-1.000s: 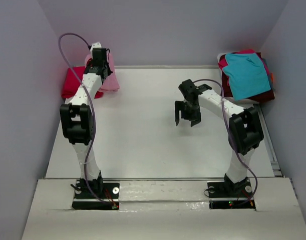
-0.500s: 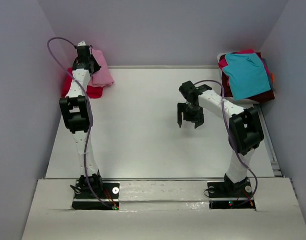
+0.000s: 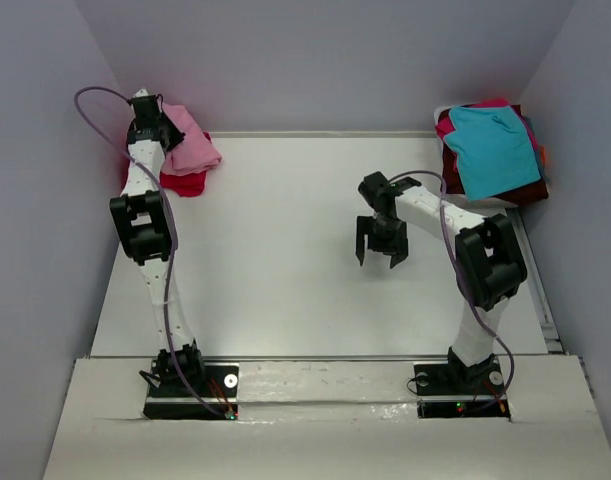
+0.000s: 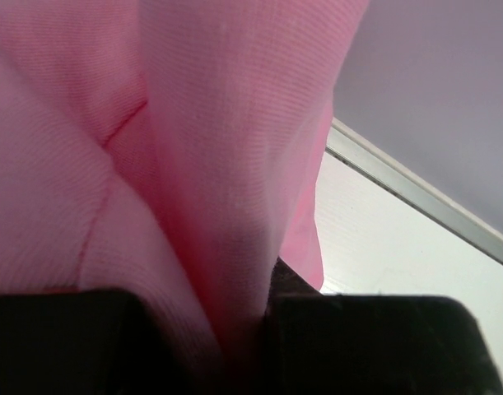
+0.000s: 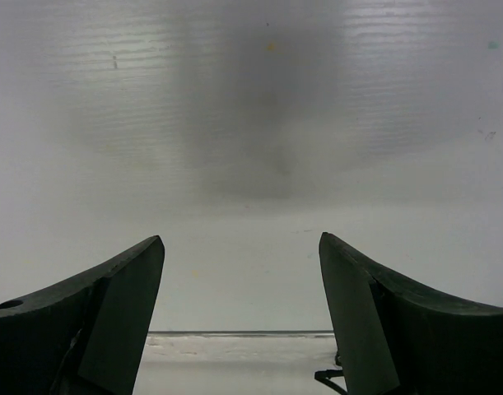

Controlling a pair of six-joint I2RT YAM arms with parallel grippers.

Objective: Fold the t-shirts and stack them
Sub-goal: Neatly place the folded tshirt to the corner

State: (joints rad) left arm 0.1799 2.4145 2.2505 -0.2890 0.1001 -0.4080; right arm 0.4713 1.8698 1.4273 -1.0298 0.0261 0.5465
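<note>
The left gripper moves back to the left in the top view next, toward the crimson t-shirt's wall-side edge, because pink overhangs the crimson t-shirt's opposite side.
A light pink t-shirt (image 3: 190,145) hangs bunched from my left gripper (image 3: 157,128), which is shut on it at the far left corner, above a crimson red t-shirt (image 3: 183,183) lying on the table. In the left wrist view pink cloth (image 4: 152,164) fills the frame and runs down between the jaws. My right gripper (image 3: 382,254) hangs open over the bare middle right of the table, nothing between its fingers (image 5: 119,304). A pile of t-shirts sits at the far right, a teal one (image 3: 493,148) on top of maroon (image 3: 520,192) and red ones.
The white table (image 3: 285,260) is walled by purple-grey panels on the left, back and right. A metal strip (image 4: 416,193) runs along the table's far edge. Both arm bases sit at the near edge.
My left arm has swung further left and back, carrying the pink t-shirt over the red one. My right gripper has drifted slightly forward and turned to point straight down.
</note>
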